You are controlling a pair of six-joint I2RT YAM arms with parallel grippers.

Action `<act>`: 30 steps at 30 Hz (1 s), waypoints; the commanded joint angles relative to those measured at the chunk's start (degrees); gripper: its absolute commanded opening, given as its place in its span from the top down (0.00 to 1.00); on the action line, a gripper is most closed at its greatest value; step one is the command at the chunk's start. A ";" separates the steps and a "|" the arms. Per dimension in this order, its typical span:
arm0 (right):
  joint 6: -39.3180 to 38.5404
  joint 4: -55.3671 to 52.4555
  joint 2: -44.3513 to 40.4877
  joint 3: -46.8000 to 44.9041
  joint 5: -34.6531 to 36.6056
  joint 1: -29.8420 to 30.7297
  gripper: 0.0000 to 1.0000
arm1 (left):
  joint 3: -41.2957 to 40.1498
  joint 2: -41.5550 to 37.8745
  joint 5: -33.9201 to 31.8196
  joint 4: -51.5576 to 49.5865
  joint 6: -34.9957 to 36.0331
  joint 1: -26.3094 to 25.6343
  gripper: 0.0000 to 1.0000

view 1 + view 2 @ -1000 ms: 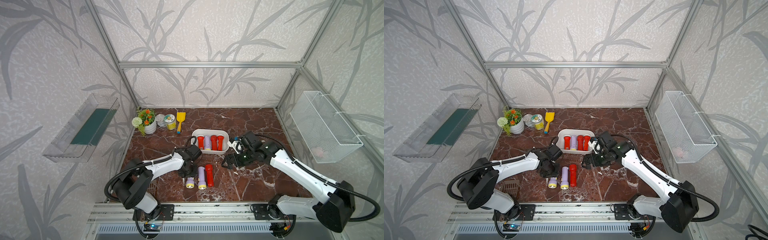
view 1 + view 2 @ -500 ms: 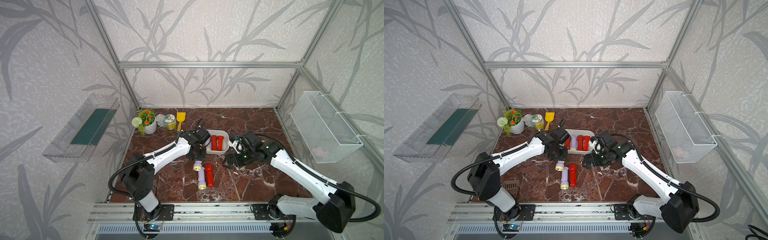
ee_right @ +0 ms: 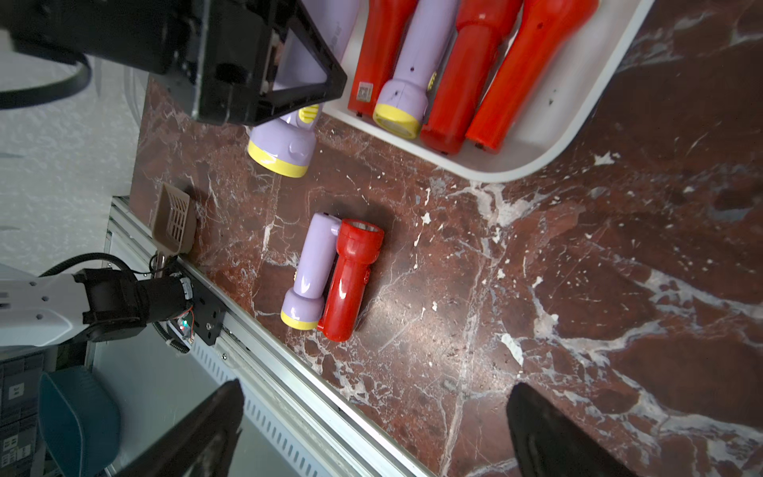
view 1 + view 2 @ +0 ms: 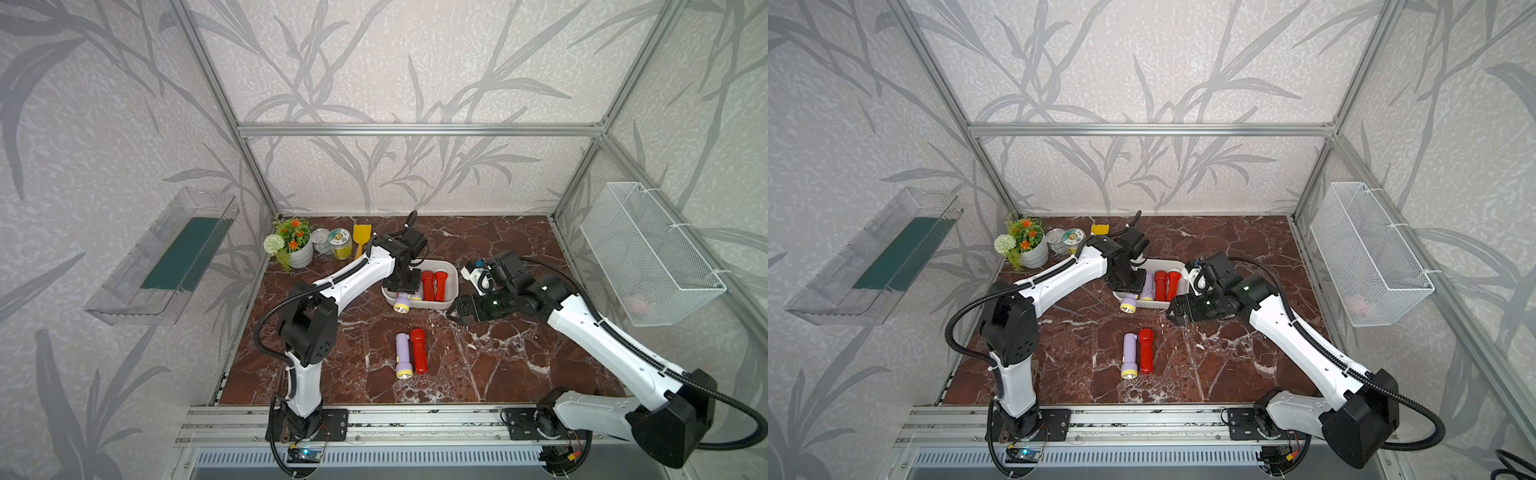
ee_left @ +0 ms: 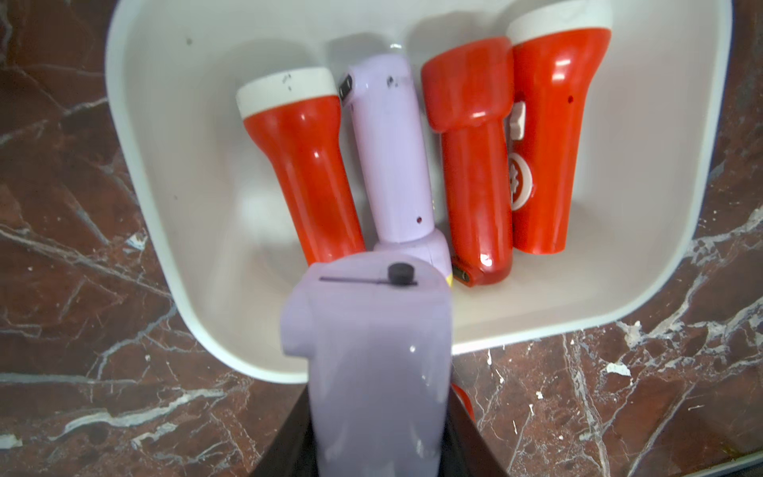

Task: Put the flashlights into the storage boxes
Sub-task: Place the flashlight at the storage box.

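Note:
Next, my left gripper moves outward and down to release its lilac flashlight onto the red flashlight nearest the jars, as the yellow head overhangs the near box rim.
The white storage box [image 4: 453, 283] [image 5: 124, 124] stands mid-table and holds several flashlights lying side by side: a red one [image 5: 301, 173], a lilac one [image 5: 392, 165] and two more red ones [image 5: 470, 165]. My left gripper [image 4: 401, 286] [image 5: 377, 433] is shut on another lilac flashlight [image 5: 371, 363] [image 3: 285, 144], which is held tilted over the box's near left rim with its yellow head [image 4: 401, 306] sticking out past the rim. A lilac flashlight [image 4: 402, 355] and a red flashlight [image 4: 418, 351] lie together on the marble nearer the front. My right gripper [image 4: 454, 312] [image 3: 375, 396] hovers open and empty just right of the box.
A flower pot [image 4: 297, 249], two small jars [image 4: 338, 243] and a yellow toy shovel [image 4: 358, 245] stand at the back left. A wire mesh basket [image 4: 648, 253] hangs on the right wall, a clear bin [image 4: 166, 257] on the left. A brown scoop [image 3: 173, 223] lies by the front rail.
My left arm lifted a lilac flashlight out of the front group and carried it back to the box, leaving two on the table. The right arm shifted slightly back and stayed open.

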 commanded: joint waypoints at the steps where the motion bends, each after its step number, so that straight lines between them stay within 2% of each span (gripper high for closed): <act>1: -1.47 1.44 2.12 3.12 0.66 -0.88 0.01 | 3.97 2.29 0.86 -2.12 3.34 1.95 0.74; 9: -2.15 1.82 6.55 6.82 1.08 -2.52 0.01 | 9.30 8.48 3.51 -1.21 5.39 5.41 0.74; 18: -1.70 1.52 9.12 8.93 1.38 -2.91 0.01 | 14.62 13.96 5.12 -1.50 7.13 6.79 0.74; 26: -1.71 0.95 10.80 10.24 1.52 -3.10 0.01 | 13.26 14.99 6.64 -1.12 7.31 7.73 0.74; 30: -1.37 1.21 11.54 10.13 1.19 -3.12 0.01 | 12.53 14.98 7.24 -1.01 7.36 7.78 0.67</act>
